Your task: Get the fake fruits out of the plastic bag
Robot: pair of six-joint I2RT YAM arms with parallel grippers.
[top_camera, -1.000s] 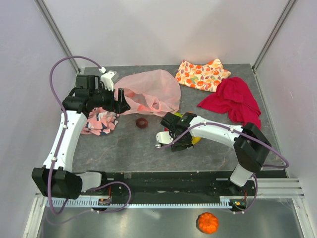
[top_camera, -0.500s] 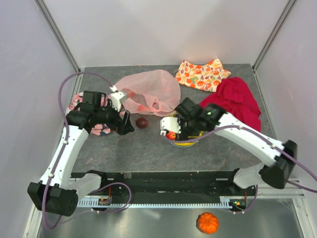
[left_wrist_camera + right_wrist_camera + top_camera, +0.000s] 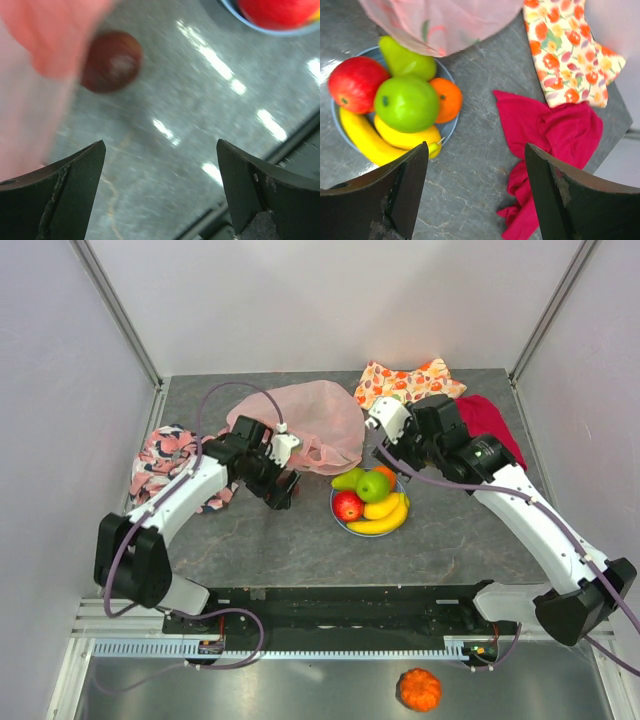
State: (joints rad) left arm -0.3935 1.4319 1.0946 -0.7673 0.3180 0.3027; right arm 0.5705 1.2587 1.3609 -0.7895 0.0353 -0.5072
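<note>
The left gripper needs to move toward the edge of the pink bag next, then go down onto the dark purple fruit (image 3: 111,61).
The pink plastic bag (image 3: 300,420) lies crumpled at the back of the table, its edge blurred in the left wrist view (image 3: 30,105). A dark purple fruit (image 3: 111,61) rests on the table beside it, just ahead of my open, empty left gripper (image 3: 280,488) (image 3: 160,200). On the blue plate (image 3: 336,515) sit a red apple (image 3: 348,505), green apple (image 3: 374,485), pear (image 3: 347,479), orange (image 3: 387,473) and bananas (image 3: 382,520). My right gripper (image 3: 398,445) (image 3: 476,195) hangs open and empty above the table between the plate (image 3: 447,127) and the red cloth.
A fruit-print orange cloth (image 3: 408,388) and a red cloth (image 3: 490,430) lie at the back right. A pink-and-black cloth (image 3: 165,462) lies at the left edge. An orange pumpkin (image 3: 419,689) sits on the metal ledge in front of the arm bases.
The left arm swung from the bag's left side to the dark purple fruit, its jaws opening wider. The right arm lifted off the plate to the back right, uncovering the fruits, and also opened wider.
</note>
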